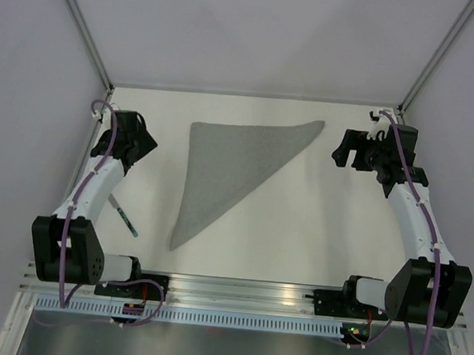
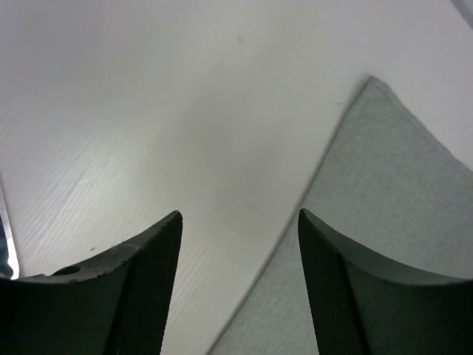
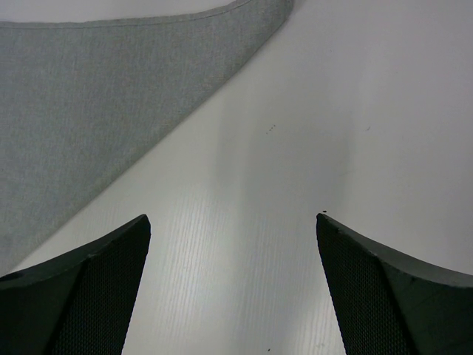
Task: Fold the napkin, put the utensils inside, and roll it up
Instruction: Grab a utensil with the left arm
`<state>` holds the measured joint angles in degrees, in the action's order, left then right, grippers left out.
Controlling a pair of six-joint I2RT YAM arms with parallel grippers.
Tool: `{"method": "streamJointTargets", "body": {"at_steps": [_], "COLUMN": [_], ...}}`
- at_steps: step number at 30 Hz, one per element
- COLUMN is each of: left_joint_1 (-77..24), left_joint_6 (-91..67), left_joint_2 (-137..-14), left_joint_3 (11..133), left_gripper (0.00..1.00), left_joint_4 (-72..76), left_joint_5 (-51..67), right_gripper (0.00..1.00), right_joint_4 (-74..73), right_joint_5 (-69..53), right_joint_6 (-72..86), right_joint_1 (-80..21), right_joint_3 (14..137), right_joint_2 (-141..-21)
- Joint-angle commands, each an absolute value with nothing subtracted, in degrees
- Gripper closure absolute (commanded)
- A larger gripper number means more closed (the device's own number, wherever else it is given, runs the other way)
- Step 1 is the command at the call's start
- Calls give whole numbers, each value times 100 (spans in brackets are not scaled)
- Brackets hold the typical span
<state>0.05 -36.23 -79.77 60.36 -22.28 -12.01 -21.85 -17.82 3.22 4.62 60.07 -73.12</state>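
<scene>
The left gripper moves back and down around the dark greenish handle (image 1: 127, 223) to close next. The napkin (image 1: 229, 173) lies folded and the utensil is still outside it.
The grey napkin (image 1: 229, 173) lies folded into a triangle in the middle of the white table, one tip at the far right, one at the near left. It also shows in the left wrist view (image 2: 384, 222) and the right wrist view (image 3: 96, 111). One utensil (image 1: 123, 216), with a dark greenish handle and silvery end, lies near the left arm, partly hidden under it. My left gripper (image 1: 145, 140) is open and empty, left of the napkin's far left corner; its fingers (image 2: 140, 288) are above the bare table. My right gripper (image 1: 347, 150) is open and empty, right of the napkin's far tip.
Grey walls with metal posts (image 1: 84, 31) enclose the table on three sides. The aluminium rail (image 1: 235, 294) with both arm bases runs along the near edge. A silvery sliver (image 2: 6, 237) shows at the left edge of the left wrist view.
</scene>
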Motion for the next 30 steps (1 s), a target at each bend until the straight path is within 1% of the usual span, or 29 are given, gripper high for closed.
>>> {"method": "streamJointTargets", "body": {"at_steps": [1,9,14,21,27,28,30], "left_joint_1": [193,360,667,826,1116,1160,1195], "left_joint_6": [-4182,-5061,-5274,-5318,-5045,-5028,-4922], "left_joint_2": [-7419,-6522,-6161,-6740,-7592,-7681,-7865], "left_joint_3": [5398,3861,3385,3357,3498,3533,3629], "left_gripper": [30,29,27,28,34,36,39], "left_joint_4": [-3135,-3823,-4025,-3807,-3569,-3551,-3507], "left_joint_5": [-2205,-2417,-2417,-2075,-1653,-1626,-1530], "right_gripper": [2,2,2,2,2,2,2], "right_joint_4": [-2250,-2355,-2355,-2364,-2391,-2408,-2400], "right_joint_5": [-2065,-2408,-2452,-2461,-2443,-2443,-2435], "right_joint_6": [387,404,352,273,246,246,246], "right_joint_1": [413,378,378,378,378,378,378], "right_joint_3": [5994,5985,5968,5950,5977,5968,5968], "right_joint_2": [-7312,-7435,-7479,-7541,-7638,-7638,-7655]}}
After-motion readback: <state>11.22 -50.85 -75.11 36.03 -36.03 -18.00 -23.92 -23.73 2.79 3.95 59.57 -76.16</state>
